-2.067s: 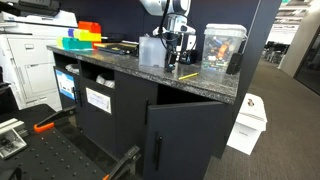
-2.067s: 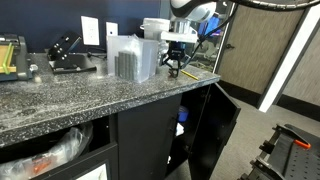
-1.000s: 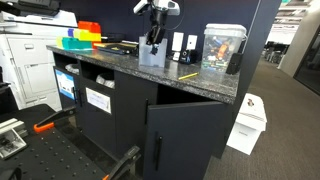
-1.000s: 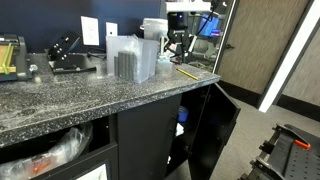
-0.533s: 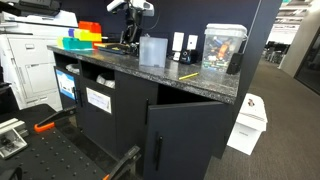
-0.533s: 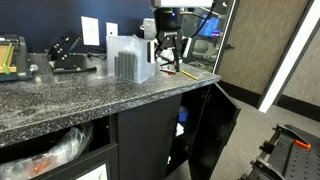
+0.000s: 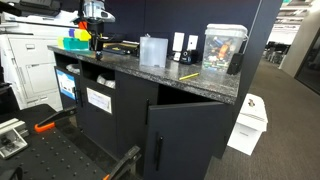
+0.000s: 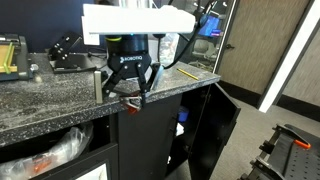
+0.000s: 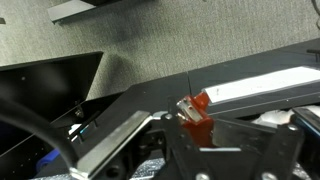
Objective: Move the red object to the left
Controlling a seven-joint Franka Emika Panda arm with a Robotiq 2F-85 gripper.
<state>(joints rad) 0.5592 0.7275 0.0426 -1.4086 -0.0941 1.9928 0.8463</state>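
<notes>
Carpet shows below, so the gripper needs to carry the red object toward the wall, in past the front edge of the granite counter, and let it go.
My gripper [image 8: 130, 102] is shut on the red object [image 8: 129, 99], a tiny dark-red item held between the fingertips. In the wrist view the red object [image 9: 196, 116] sits clamped in the jaws [image 9: 200, 128], above the dark counter edge and the carpet below. In an exterior view the gripper [image 7: 97, 42] hangs over the left part of the granite counter [image 7: 130, 64], well left of the translucent plastic container [image 7: 152, 50]. The object does not touch the counter.
A yellow pencil-like stick [image 7: 187, 76] lies near the counter's right end and also shows in an exterior view [image 8: 190, 72]. Orange-red and yellow-green bins [image 7: 82, 36] stand at the back left. A clear box [image 7: 222, 47] stands right. A cabinet door [image 7: 182, 138] hangs open.
The arm has travelled from beside the translucent container near the pencil to the left part of the counter, carrying the red object in its shut jaws.
</notes>
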